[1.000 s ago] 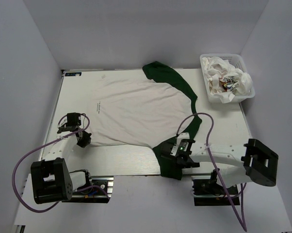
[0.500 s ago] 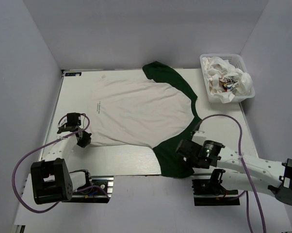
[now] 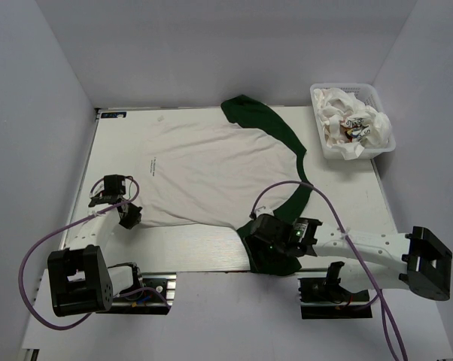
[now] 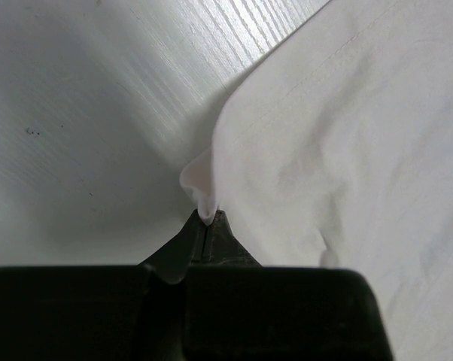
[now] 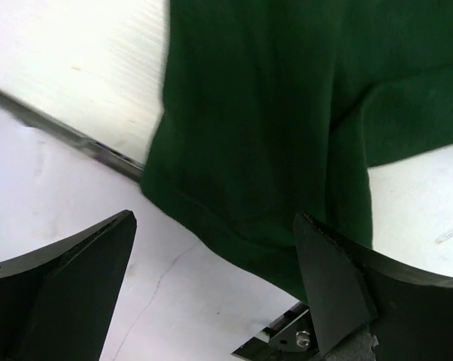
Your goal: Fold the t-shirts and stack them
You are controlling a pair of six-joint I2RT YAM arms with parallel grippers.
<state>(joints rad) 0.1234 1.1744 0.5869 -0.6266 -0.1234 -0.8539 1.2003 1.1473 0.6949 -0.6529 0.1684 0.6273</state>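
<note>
I will next move my right gripper down onto the green sleeve's cuff (image 3: 274,265) (image 5: 230,244) below it at the front edge of the table, because the fabric stretches between its open fingers.
A white t-shirt (image 3: 211,169) with dark green sleeves and small black text lies spread on the table. Its near green sleeve (image 3: 275,226) reaches the table's front edge and hangs a little over it. My left gripper (image 3: 129,219) is shut on a pinch of the shirt's white hem corner (image 4: 200,184) at the near left, as the left wrist view (image 4: 208,219) shows. My right gripper (image 3: 267,239) hovers over the near sleeve's cuff with its jaws wide open and empty. In the right wrist view (image 5: 214,218) the green sleeve (image 5: 264,135) lies below the jaws.
A white lattice basket (image 3: 381,149) at the far right holds crumpled white t-shirts (image 3: 354,122) with small colourful prints. The table's metal front edge (image 5: 98,147) runs under the sleeve. Grey walls close in the table on three sides.
My right arm swung out to the right off the sleeve, then came back left over the near sleeve's cuff. The left gripper and the shirt body have not moved.
</note>
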